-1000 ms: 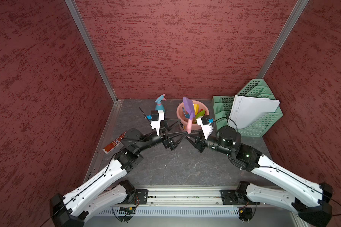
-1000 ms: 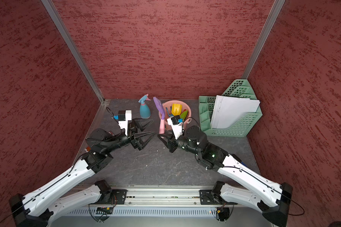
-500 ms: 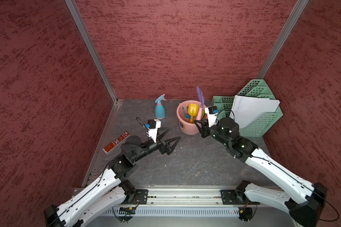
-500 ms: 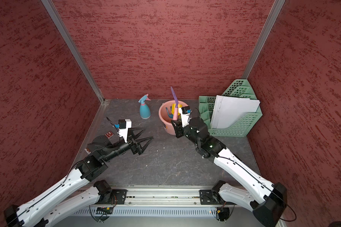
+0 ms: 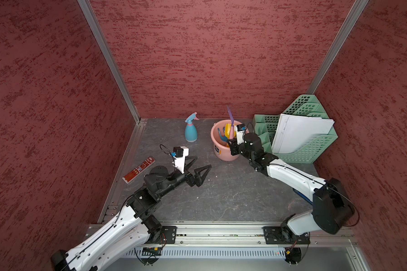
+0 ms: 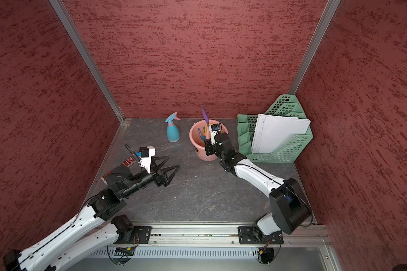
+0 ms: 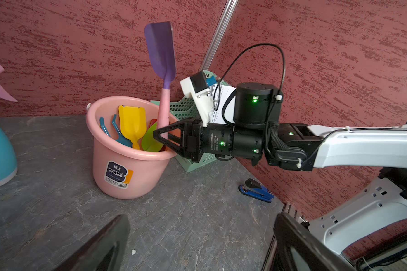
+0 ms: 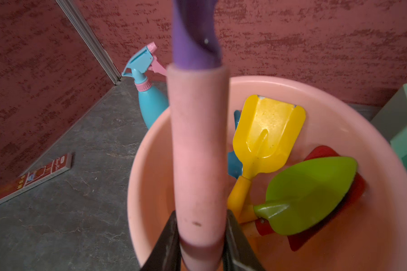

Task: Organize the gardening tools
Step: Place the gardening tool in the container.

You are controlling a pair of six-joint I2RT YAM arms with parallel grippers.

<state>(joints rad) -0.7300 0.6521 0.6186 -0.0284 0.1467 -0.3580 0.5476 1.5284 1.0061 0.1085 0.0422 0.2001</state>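
The pink bucket's open inside is just below my fingers. My right gripper should lower slightly next and let go of the purple scoop's pink handle.
My right gripper (image 8: 201,223) is shut on the pink handle of the purple scoop (image 7: 161,51), which it holds upright with the handle's end inside the pink bucket (image 5: 223,152). A yellow shovel (image 8: 268,133), a green trowel (image 8: 310,194), a blue claw (image 7: 115,131) and a red spade (image 8: 324,152) lie in the bucket. The blue spray bottle (image 5: 190,131) stands on the floor just left of the bucket. Over the floor's middle left, my left gripper (image 5: 202,163) hangs open and holds nothing.
A mint-green file rack (image 5: 303,140) with white papers stands right of the bucket, close to my right arm. A flat red strip (image 5: 139,169) lies by the left wall. A blue stapler (image 7: 256,191) sits near the right wall.
My right gripper carried the scoop from the middle back to the bucket and turned it upright. My left arm drew back toward the front left, still open.
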